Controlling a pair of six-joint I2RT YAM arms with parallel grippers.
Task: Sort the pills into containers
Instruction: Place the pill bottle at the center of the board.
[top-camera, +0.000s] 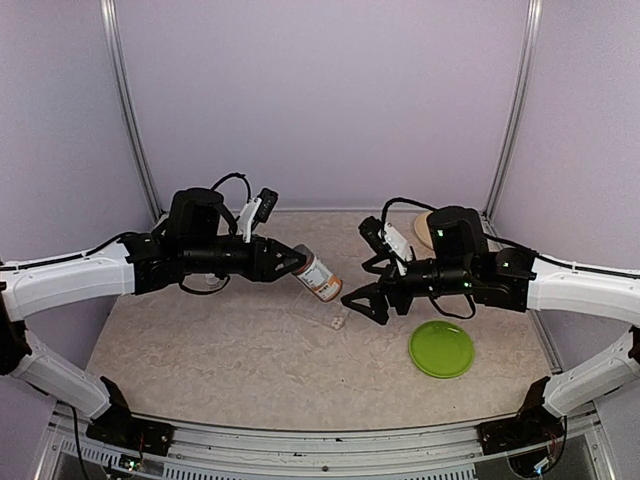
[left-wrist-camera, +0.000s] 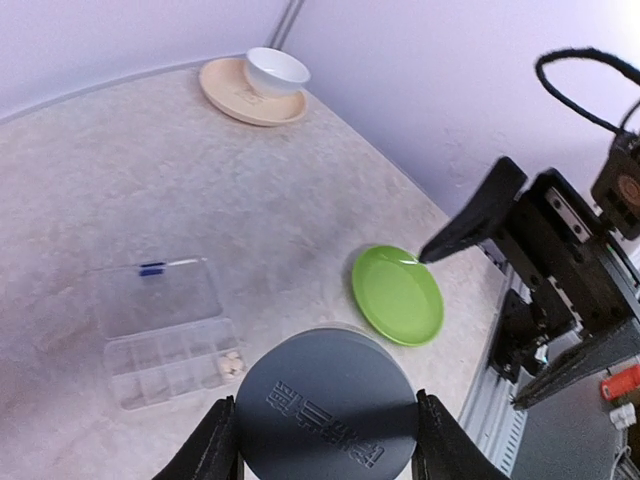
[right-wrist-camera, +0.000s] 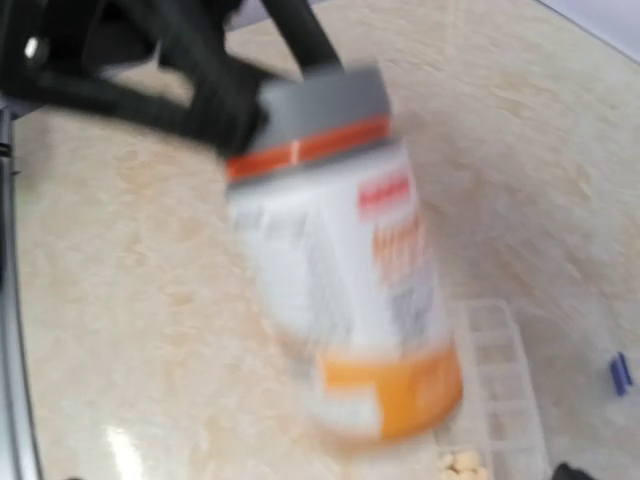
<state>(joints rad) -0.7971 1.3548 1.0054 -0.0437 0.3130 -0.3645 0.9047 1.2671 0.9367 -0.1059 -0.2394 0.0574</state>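
Note:
The pill box already holds pills, so the left gripper next needs to set the pill bottle (top-camera: 319, 278) upright on the table, further to the left in the top view, and then let go of it.
My left gripper (top-camera: 296, 263) is shut on a white and orange pill bottle (top-camera: 319, 278) and holds it tilted above the table, its grey end toward the wrist. In the left wrist view the fingers (left-wrist-camera: 216, 448) clamp the grey cap (left-wrist-camera: 327, 405). The clear pill box (left-wrist-camera: 170, 335) lies open below, with pale pills (left-wrist-camera: 231, 366) in one end compartment. My right gripper (top-camera: 362, 303) is open and empty beside the bottle's lower end, over the box (top-camera: 335, 320). In the right wrist view the bottle (right-wrist-camera: 345, 260) is blurred, above the box (right-wrist-camera: 495, 390) and the pills (right-wrist-camera: 462, 463).
A round green plate (top-camera: 441, 348) lies at the front right, also seen in the left wrist view (left-wrist-camera: 397, 294). A white bowl (left-wrist-camera: 277, 70) on a tan plate (left-wrist-camera: 235, 98) stands at the back right corner. Walls close in the table.

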